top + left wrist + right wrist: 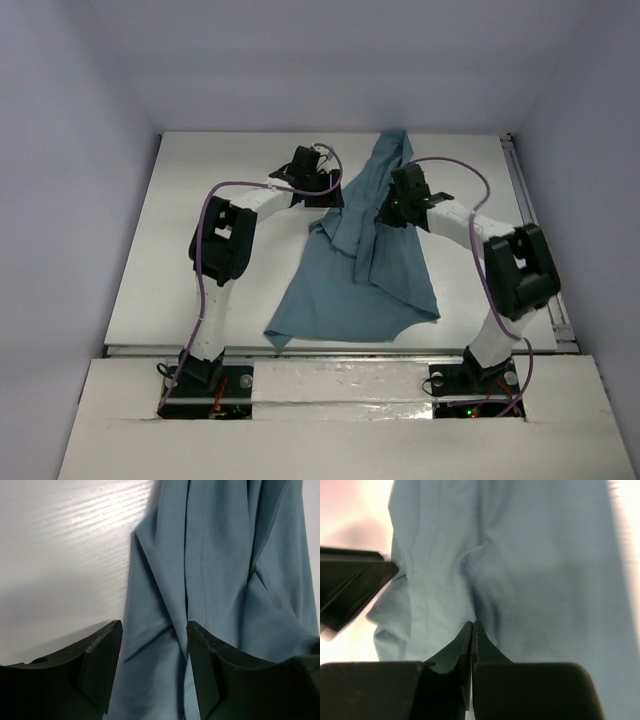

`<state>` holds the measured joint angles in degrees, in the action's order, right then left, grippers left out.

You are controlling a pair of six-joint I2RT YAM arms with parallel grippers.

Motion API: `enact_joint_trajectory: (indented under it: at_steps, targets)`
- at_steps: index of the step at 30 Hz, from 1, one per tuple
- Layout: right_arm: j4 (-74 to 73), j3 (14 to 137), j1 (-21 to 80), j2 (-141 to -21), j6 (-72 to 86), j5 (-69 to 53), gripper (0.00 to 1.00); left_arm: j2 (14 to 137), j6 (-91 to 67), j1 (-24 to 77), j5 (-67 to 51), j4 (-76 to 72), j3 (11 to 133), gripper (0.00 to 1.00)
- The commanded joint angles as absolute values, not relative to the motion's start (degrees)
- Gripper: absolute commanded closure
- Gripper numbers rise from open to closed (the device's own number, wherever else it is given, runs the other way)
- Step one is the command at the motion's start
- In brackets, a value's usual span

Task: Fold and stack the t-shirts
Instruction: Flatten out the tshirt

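Observation:
The left gripper moves outward along the free edge of the shirt's bunched part next and lowers its fingers onto it. Bare table lies farther outward beside that edge.
The teal t-shirt [365, 270] lies crumpled on the white table [200, 220], a narrow bunched part reaching to the far edge and a wider part spread toward the arms. My left gripper [328, 193] is open at the shirt's left edge. In the left wrist view [154, 626] its jaws stand apart over a fold of the cloth [220, 565], empty. My right gripper [392, 210] is on the shirt's middle. In the right wrist view [472, 624] its jaws are shut, with a pinch of the shirt [530, 570] at their tips.
A metal rail [530, 210] runs along the table's right edge and a white ledge [340, 375] along the near edge. Grey walls enclose the table. The left gripper's finger [350, 590] shows at the left of the right wrist view.

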<state>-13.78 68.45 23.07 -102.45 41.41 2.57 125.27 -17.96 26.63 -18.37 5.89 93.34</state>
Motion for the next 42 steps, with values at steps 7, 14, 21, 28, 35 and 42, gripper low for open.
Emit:
enact_joint_trajectory:
  at_steps: [7, 14, 21, 28, 35, 42]
  targets:
    - [-24.86, 57.31, 16.96, -73.57, 34.28, 9.31, 1.00, 129.20, -16.35, 28.47, -12.48, 6.77, 105.12, 0.66]
    - [-30.67, 56.34, 15.12, -64.61, 34.28, 14.06, 1.00, 136.40, -14.60, 29.79, -10.73, 10.63, 115.29, 0.55]
    - [-34.80, 58.71, 14.59, -62.05, 33.31, 14.50, 1.00, 143.43, -14.50, 29.79, -11.86, 13.88, 126.28, 0.71]
    - [-35.33, 63.89, 13.97, -62.84, 30.85, 14.33, 1.00, 143.01, -14.24, 30.32, -12.23, 14.50, 128.76, 1.00]
    - [-32.00, 75.48, 11.16, -67.06, 27.78, 14.68, 1.00, 120.52, -21.87, 19.70, -14.76, 4.22, 112.70, 1.00]
    - [-30.85, 97.97, 11.16, -65.49, 24.44, 11.61, 1.00, 99.87, -23.20, 15.21, -16.00, 2.81, 104.60, 1.00]
